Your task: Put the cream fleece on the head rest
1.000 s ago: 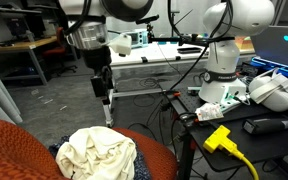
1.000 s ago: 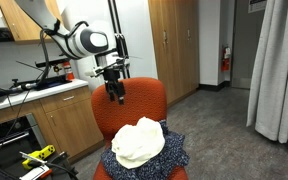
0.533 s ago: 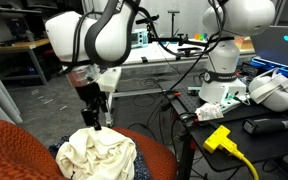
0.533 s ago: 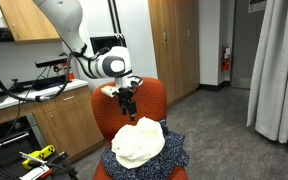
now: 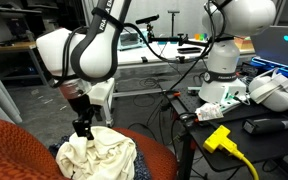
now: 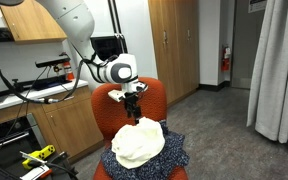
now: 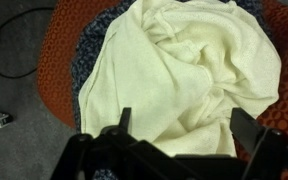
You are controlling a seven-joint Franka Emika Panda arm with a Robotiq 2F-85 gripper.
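My gripper moves down onto the upper edge of the cream fleece point(image 6: 142, 126) point(image 7: 180, 132) next and closes there, because that folded cloth lies just below its wide-open fingers.
The cream fleece point(image 5: 96, 156) lies bundled on the seat of a rust-orange chair, on top of a dark blue speckled cloth point(image 6: 174, 153). It also shows in an exterior view point(image 6: 139, 143) and fills the wrist view point(image 7: 179, 70). The head rest point(image 6: 112, 108) is the chair's upright orange back, behind the fleece. My gripper point(image 5: 83, 130) hangs just above the fleece's upper edge; it also shows in an exterior view point(image 6: 134, 113). In the wrist view the gripper point(image 7: 184, 130) is open, jaws wide apart over the cloth, holding nothing.
A desk with a white robot base point(image 5: 222, 60), cables, a yellow plug point(image 5: 220, 138) and a laptop stands beside the chair. Wooden cabinets point(image 6: 59, 120) and a counter stand behind the chair. A grey curtain point(image 6: 279, 65) hangs to one side.
The arm has come down from well above the chair to just over the fleece. The fleece has not moved.
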